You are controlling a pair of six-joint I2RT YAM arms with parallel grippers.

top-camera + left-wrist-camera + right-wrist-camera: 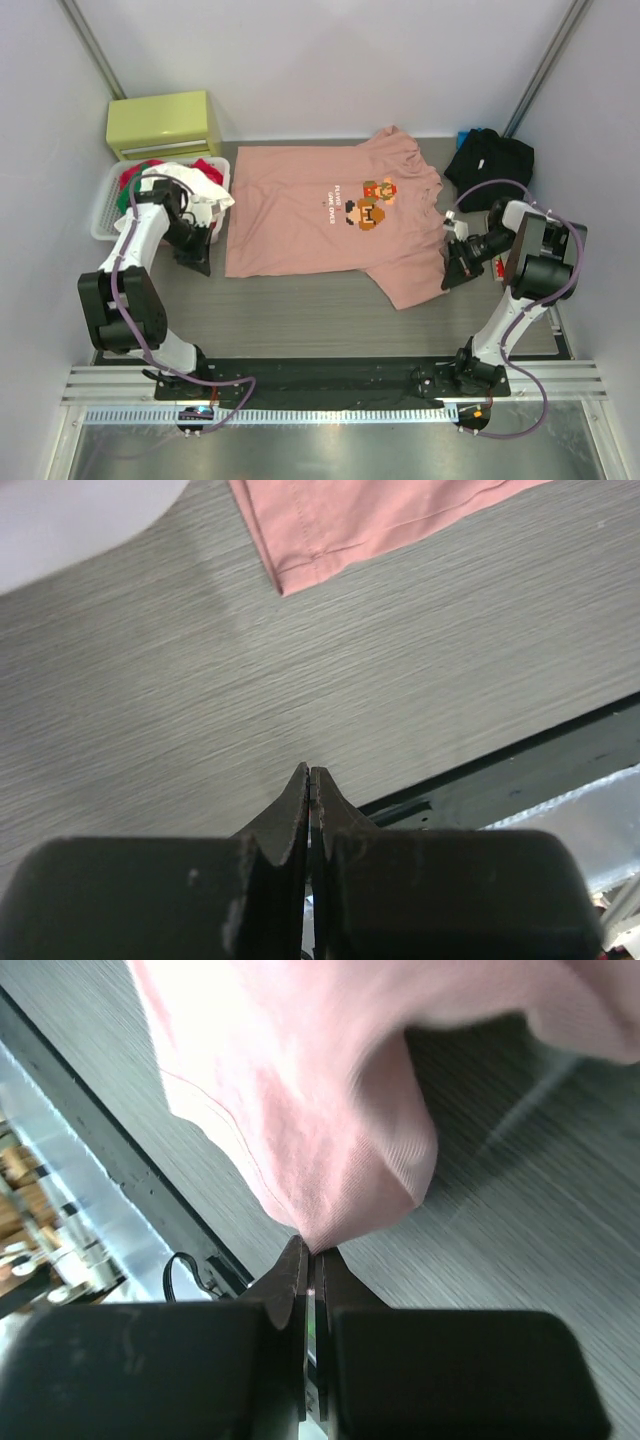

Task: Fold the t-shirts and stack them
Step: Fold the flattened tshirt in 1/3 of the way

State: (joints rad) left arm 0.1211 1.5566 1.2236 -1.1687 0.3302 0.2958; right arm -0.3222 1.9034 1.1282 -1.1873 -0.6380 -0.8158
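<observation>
The pink shirt's cloth point(421, 198) beside the pixel-character print is outward of my right gripper. I will carry the shirt's sleeve, jutting toward the bar, outward onto it and release.
A salmon-pink t-shirt point(320, 215) with a pixel-character print lies spread across the middle of the table. A black t-shirt point(488, 165) sits crumpled at the back right. My right gripper point(450, 268) is at the pink shirt's right sleeve, shut on a pinch of its cloth point(330, 1150), which rises bunched from the fingertips point(296, 1260). My left gripper point(197, 262) hovers just left of the shirt's near left corner point(300, 565). It is shut on nothing, with bare table below it.
A white basket point(105, 210) holding red, green and white clothes stands at the left, with a yellow-green box point(163, 122) behind it. A black rail point(330, 380) runs along the table's near edge. Grey walls close in both sides.
</observation>
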